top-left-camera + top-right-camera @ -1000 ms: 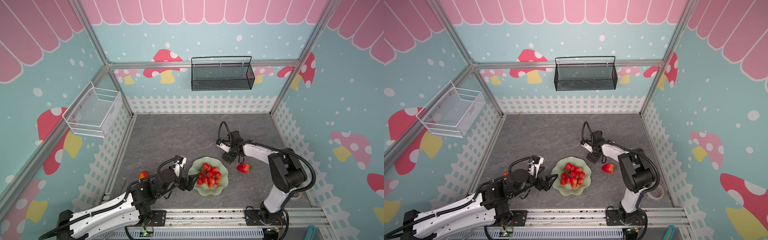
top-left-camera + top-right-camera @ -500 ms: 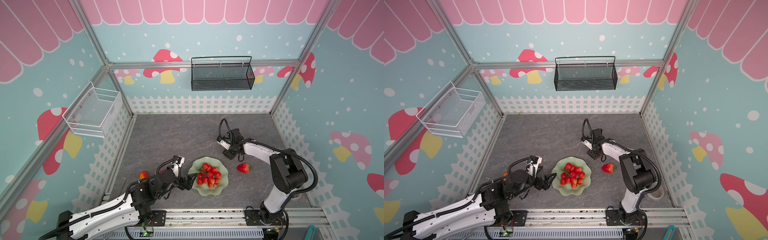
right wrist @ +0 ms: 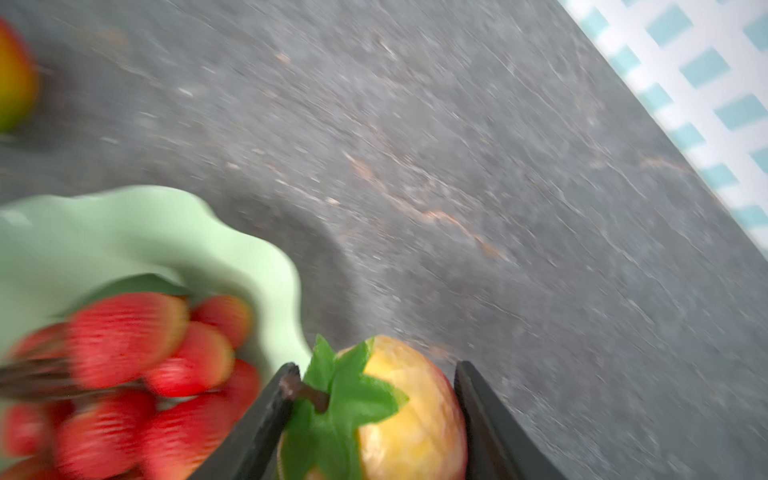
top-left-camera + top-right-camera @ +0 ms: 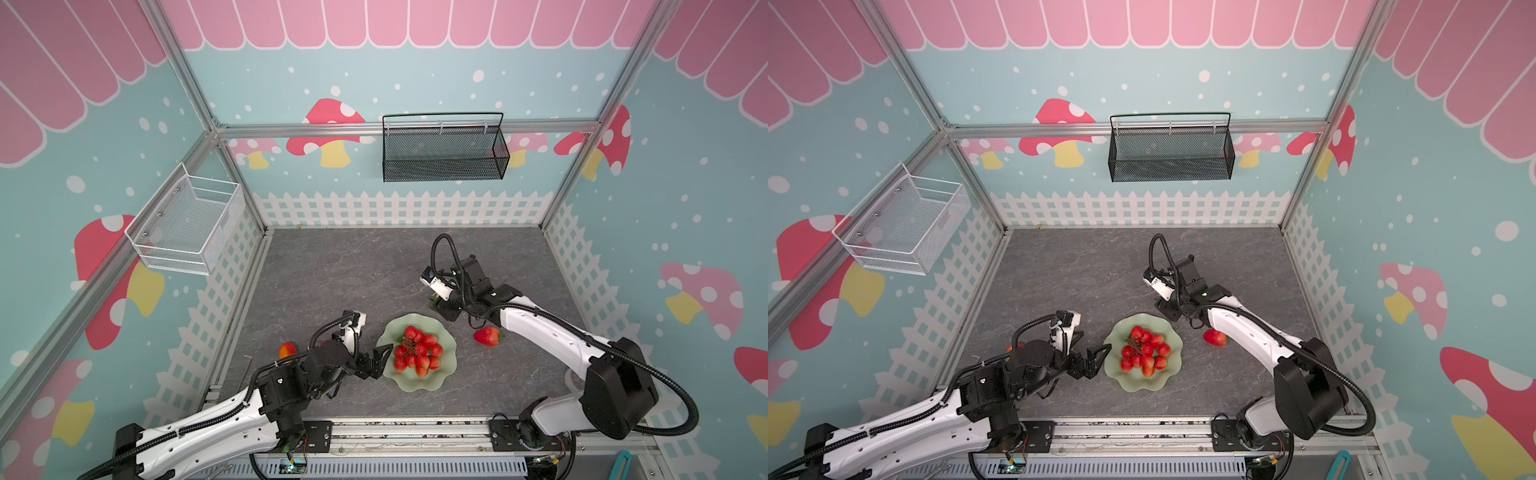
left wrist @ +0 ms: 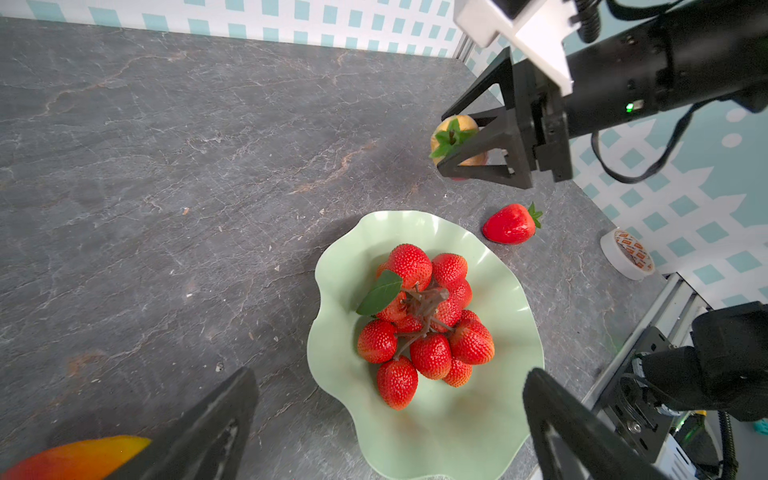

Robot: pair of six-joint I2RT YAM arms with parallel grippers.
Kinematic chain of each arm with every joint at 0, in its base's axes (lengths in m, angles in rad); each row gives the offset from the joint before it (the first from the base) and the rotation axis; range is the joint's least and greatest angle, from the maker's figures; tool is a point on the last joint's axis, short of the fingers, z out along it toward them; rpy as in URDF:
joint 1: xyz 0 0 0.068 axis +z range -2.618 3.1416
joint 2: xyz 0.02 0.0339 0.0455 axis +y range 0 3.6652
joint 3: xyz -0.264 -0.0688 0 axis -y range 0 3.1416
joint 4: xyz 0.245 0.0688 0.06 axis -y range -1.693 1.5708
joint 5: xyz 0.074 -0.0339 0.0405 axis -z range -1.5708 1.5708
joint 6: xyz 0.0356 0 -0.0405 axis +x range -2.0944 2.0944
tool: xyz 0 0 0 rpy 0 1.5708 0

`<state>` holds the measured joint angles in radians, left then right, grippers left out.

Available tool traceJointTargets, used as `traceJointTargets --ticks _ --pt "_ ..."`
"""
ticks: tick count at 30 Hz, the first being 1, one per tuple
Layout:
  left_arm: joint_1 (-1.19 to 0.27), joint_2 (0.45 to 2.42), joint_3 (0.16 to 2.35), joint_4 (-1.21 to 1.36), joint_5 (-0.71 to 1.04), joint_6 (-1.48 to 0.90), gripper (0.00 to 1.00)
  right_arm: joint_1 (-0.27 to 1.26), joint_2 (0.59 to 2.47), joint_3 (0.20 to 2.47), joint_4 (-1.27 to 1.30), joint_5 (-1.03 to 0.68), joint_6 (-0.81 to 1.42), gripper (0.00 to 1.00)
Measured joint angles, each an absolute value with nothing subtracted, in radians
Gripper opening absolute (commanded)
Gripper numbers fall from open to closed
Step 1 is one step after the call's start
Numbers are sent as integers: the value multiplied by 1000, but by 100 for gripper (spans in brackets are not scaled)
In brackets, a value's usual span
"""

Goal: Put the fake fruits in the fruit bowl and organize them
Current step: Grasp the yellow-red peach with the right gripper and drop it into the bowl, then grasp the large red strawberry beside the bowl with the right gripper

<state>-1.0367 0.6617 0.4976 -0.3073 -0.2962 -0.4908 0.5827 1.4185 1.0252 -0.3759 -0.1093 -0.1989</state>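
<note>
My right gripper brings the yellow-red fruit back over the bowl's rim above the bowl's bare far side (image 4: 432, 325) (image 3: 265, 316) next. It lets go there, since berries already fill the bowl's middle.
The pale green fruit bowl (image 4: 444, 374) (image 4: 1169, 376) (image 5: 457, 436) (image 3: 124, 232) holds the bunch of red berries (image 4: 417, 351) (image 4: 1144, 351) (image 5: 424, 324) (image 3: 124, 353). My right gripper (image 4: 440, 305) (image 4: 1165, 305) (image 5: 442, 143) (image 3: 376, 368) is shut on a yellow-red fruit with a green leafy top (image 5: 467, 122) (image 3: 415, 415), raised well above the floor behind the bowl's far right rim. A red strawberry (image 4: 487, 336) (image 4: 1214, 337) (image 5: 509, 224) lies right of the bowl. A red-yellow mango (image 4: 287, 349) (image 5: 79, 457) (image 3: 12, 75) lies left, beside my left arm. My left gripper (image 4: 380, 361) (image 4: 1096, 361) (image 5: 390, 374) stands open and empty at the bowl's left rim.
A black mesh basket (image 4: 442, 151) hangs on the back wall and a white wire basket (image 4: 187, 226) on the left wall. A roll of tape (image 5: 627, 253) lies near the right fence. Grey stone-look floor stretches behind the bowl.
My right gripper has shut on the yellow-red fruit behind the bowl. The left arm has hardly moved and stays open.
</note>
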Motion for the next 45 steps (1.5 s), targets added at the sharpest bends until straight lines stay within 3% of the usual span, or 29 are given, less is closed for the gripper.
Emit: traceJointTargets --ticks 10,15,19,23,26,33,35,37,39,45 --pt "-1037 650 498 -312 -296 -500 99 645 1463 958 -381 -177 -30 46" --pt "-1037 630 498 -314 -296 -506 99 683 1490 955 -373 -179 14 51" --pt "-1037 614 498 -321 -296 -510 99 688 1510 958 -371 -171 35 63" --pt "-1037 594 496 -326 -296 -513 99 689 1521 959 -374 -145 60 83" --pt "-1037 583 489 -328 -296 -513 99 689 1507 959 -374 -106 83 90" --pt "-1037 574 474 -333 -295 -512 99 643 1330 947 -361 41 224 91" --pt "-1037 579 468 -326 -286 -511 99 547 1240 912 -359 65 318 91" --pt "-1037 592 465 -308 -264 -505 99 446 1152 850 -359 83 395 100" --pt "-1037 616 464 -281 -236 -495 99 384 1058 771 -389 125 474 99" --pt "-1038 714 467 -225 -186 -456 99 372 970 689 -591 201 744 98"
